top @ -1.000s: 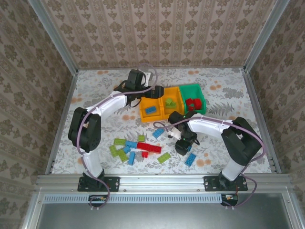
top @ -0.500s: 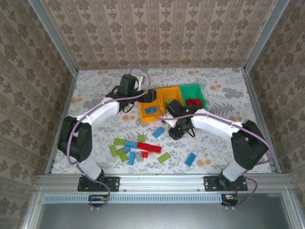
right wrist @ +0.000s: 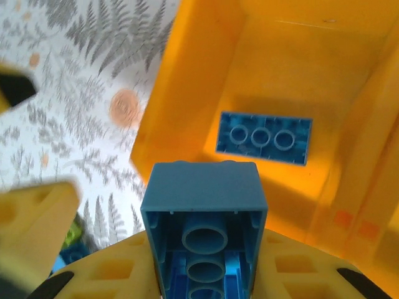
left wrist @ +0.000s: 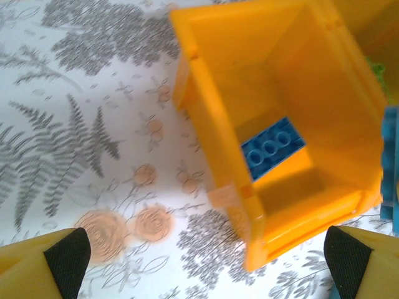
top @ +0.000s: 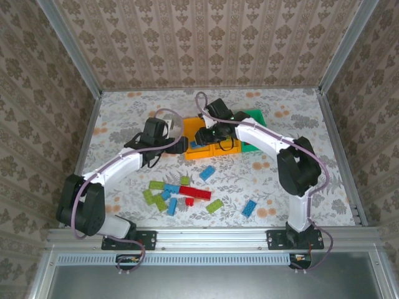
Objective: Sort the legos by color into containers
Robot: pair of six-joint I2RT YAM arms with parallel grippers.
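Note:
The blue lego nearest the orange bins is next, so my left gripper will move back and down onto it.
Three containers stand in a row at the back: a left orange bin (top: 189, 148), a middle orange bin (top: 222, 132) and a green bin (top: 254, 116). My right gripper (top: 206, 135) hovers over the left orange bin (right wrist: 187, 81), shut on a blue lego (right wrist: 202, 199) held hollow side towards the camera. Another blue lego (right wrist: 264, 138) lies upside down on that bin's floor (left wrist: 272, 148). My left gripper (top: 179, 145) is open and holds nothing, just left of that bin's corner (left wrist: 249, 205). Loose legos lie on the table, among them a long red one (top: 195, 192).
Blue bricks (top: 207, 172) (top: 249, 208) and a green brick (top: 214, 206) lie apart from the main cluster of bricks (top: 163, 194) in front of the left arm. The floral table (top: 124, 124) is walled by a metal frame and patterned panels.
The right gripper has shut on a blue lego at the front of the table and carried it back over the left orange bin. The left gripper has drawn back from the bins, leftward and nearer.

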